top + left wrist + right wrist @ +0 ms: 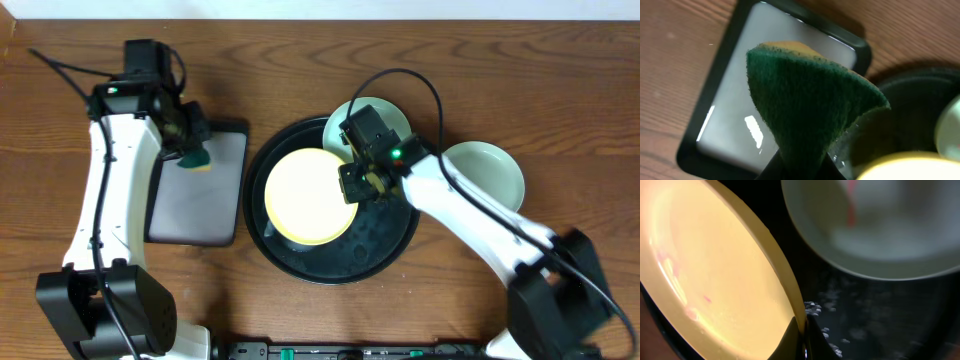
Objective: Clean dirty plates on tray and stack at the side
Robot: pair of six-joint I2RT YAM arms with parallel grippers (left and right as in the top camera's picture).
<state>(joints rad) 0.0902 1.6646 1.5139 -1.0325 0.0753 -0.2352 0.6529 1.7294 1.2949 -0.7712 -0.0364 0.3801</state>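
The mint-green plate lies aside on the wood. My right gripper will lift the yellow plate [308, 195] off the tray and across, then down to release it there.
The pale yellow plate [308, 195] lies over the left half of the round black tray [385, 250]; pink smears show on it in the right wrist view [715, 275]. My right gripper [357, 182] is shut on its right rim [801, 330]. One mint-green plate [378, 113] sits at the tray's far edge, partly under my right arm, with a pink mark inside [875, 225]. Another mint-green plate [487, 172] rests on the wood to the right of the tray. My left gripper [192, 152] is shut on a green-and-yellow sponge [805, 105] above the rectangular tray.
A small rectangular black tray with grey inside [200, 190] lies left of the round tray; it also shows in the left wrist view [735, 115]. Water droplets dot the round tray's surface [865, 325]. Brown wood tabletop [560, 80] surrounds everything.
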